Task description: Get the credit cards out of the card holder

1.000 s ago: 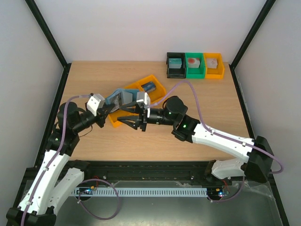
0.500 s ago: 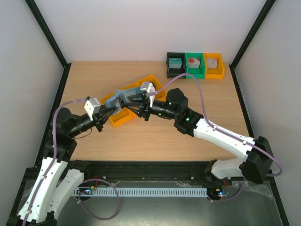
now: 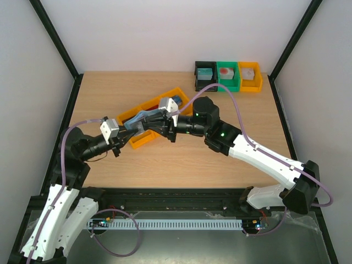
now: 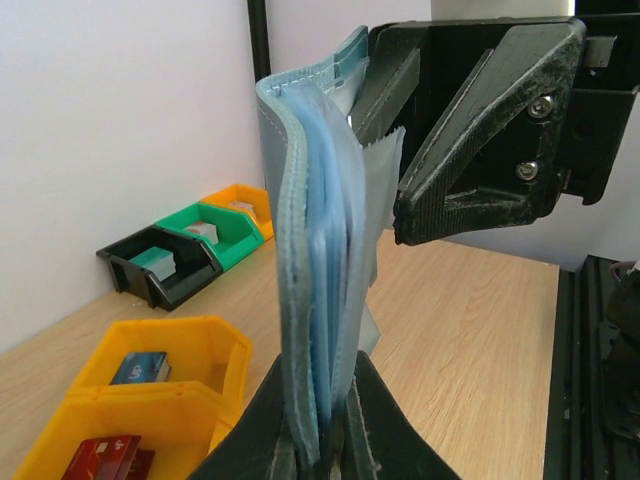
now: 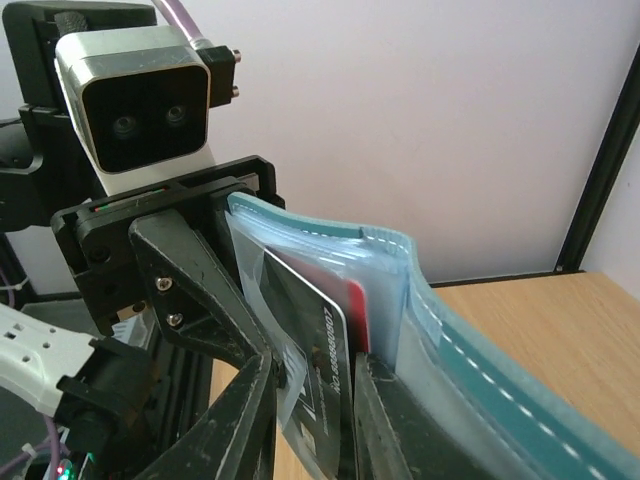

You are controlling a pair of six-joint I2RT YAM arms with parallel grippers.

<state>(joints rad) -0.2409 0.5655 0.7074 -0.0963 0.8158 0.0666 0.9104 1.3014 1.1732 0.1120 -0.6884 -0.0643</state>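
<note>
My left gripper has bare tabletop below it, down, back and to the right in the top view, so I should move it that way to let go of the card holder [image 3: 140, 118].
The blue-teal card holder [image 4: 305, 250] stands on edge in the air, with my left gripper [image 4: 325, 440] shut on its lower edge. In the top view the card holder [image 3: 140, 118] hangs over the orange bins, between both grippers. A dark credit card [image 5: 322, 345] and a red credit card [image 5: 358, 305] stick out of the holder's clear sleeves. My right gripper [image 5: 312, 400] straddles the dark card. Its jaws are narrow but still apart, one finger against the card and the other against a loose sleeve flap. The right gripper's fingers [image 4: 470, 150] press close beside the holder's top.
Joined orange bins [image 3: 132, 140] lie under the holder; they hold a blue card [image 4: 140, 367] and a red card [image 4: 105, 457]. Black [image 3: 206, 78], green [image 3: 227, 77] and orange [image 3: 250, 76] small bins stand at the back right. The left wrist camera [image 5: 135, 110] faces the right gripper closely.
My right gripper moved across and slightly down to the holder's edge and its jaws narrowed around the dark card. The left gripper shifted slightly to the front, still gripping the holder.
</note>
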